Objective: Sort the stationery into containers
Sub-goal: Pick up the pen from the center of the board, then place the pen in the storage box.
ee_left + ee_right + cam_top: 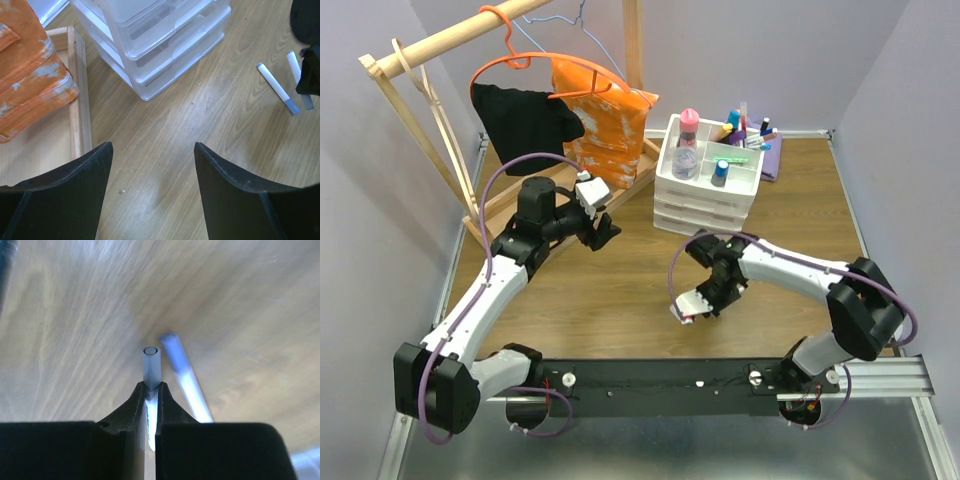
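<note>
I will next move my right gripper up and outward, then down into the top tray's far pen section [751,138] to release the white pen with the grey-blue cap, as other pens already stand there.
My right gripper [152,386] is shut on a thin white pen with a grey-blue cap [151,365], held low over the wooden table; it also shows in the left wrist view [703,300]. A second white pen with a blue cap [182,375] lies on the table just left of it and also shows in the left wrist view [276,87]. My left gripper [152,147] is open and empty, hovering left of the white three-drawer organiser [705,205]. The organiser's top tray holds a pink-capped bottle [688,140], a blue-capped bottle [720,172] and several pens [745,125].
A wooden clothes rack [440,45] stands at the back left with an orange bag [600,125] and a black garment [525,115] on hangers. Its base frame [77,95] lies close to my left gripper. A purple cloth [772,158] lies right of the organiser.
</note>
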